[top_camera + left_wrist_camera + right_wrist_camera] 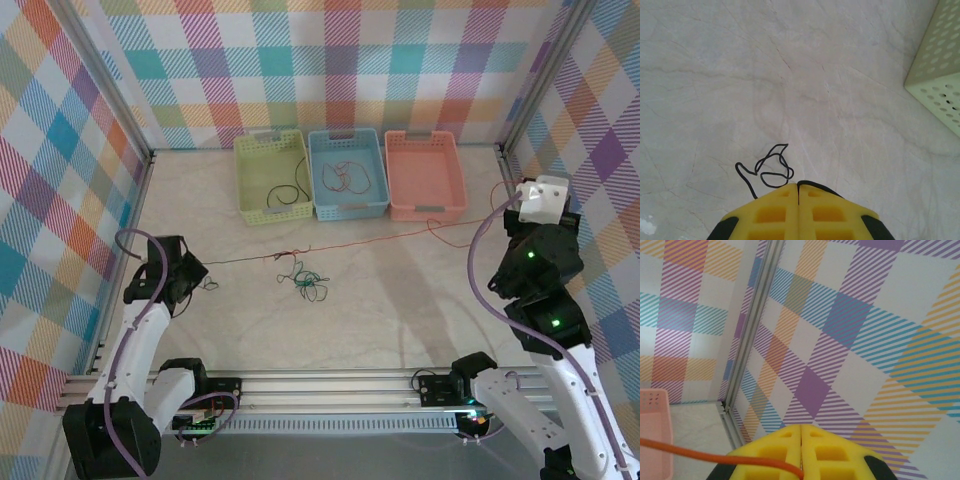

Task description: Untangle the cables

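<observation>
The bare tabletop before the pink basket [410,262] is below my right gripper, so I should bring that gripper down from the wall, loosen the tight orange-red cable and let go of it.
A red cable [380,240] stretches taut from a tangle with the black cable mid-table to my right gripper [801,429], which is raised near the right wall. That gripper is shut on the cable's orange-red end [715,457]. My left gripper [798,184] sits low over the table at the left and is shut on a black cable [840,190]. The black cable's free end lies in small loops [771,165] just ahead of the fingers. A green cable [305,280] lies bunched mid-table, under a knot on the red cable [290,252].
Three baskets stand at the back: green [250,185] with a black wire [287,194], blue [372,205] with a red wire [342,177], and pink [425,175]. Plaid walls and metal posts close in the table. The green basket's corner [940,85] shows at the right of the left wrist view.
</observation>
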